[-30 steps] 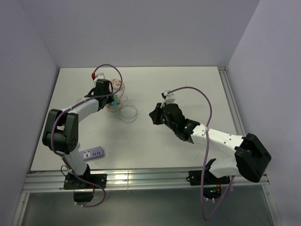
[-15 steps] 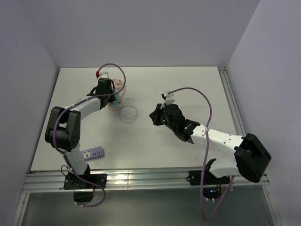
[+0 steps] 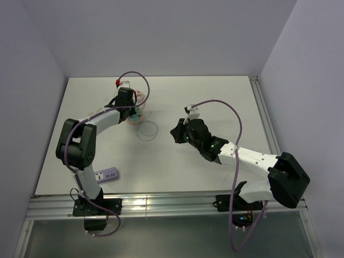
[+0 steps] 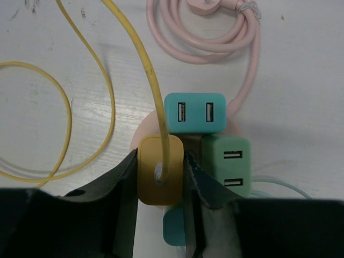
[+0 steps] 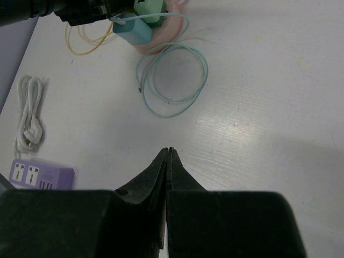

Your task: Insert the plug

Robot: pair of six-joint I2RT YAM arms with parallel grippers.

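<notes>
The yellow block [image 4: 171, 188] is part of the power strip with the pink base, and the yellow cable is already plugged into it. My left gripper should next move the strip to the right in the top view, lower it a little, and let go of the block.
In the left wrist view a yellow block [image 4: 171, 188] with a yellow cable [image 4: 145, 59] is pinched between my left gripper's [image 4: 160, 157] black fingers, which are shut on it. It is part of a round pink socket hub [image 4: 149, 124], next to a teal USB block [image 4: 194, 112] and a green USB block [image 4: 227, 164]. The yellow cable is already plugged into the yellow block. From above, the left gripper [image 3: 131, 111] is over the hub [image 3: 130, 121]. My right gripper [image 5: 169, 150] is shut and empty, hovering above bare table mid-right [image 3: 177, 134].
A coiled pink cable [image 4: 215, 40] lies behind the hub. A teal cable loop [image 3: 146, 129] lies to the hub's right. A purple power strip [image 3: 106, 176] sits near the front left edge, with a white coiled cable [image 5: 29, 121] beside it.
The left arm has swung a little to the right and toward the back, holding the pink hub by its yellow block. The right arm has stayed put.
</notes>
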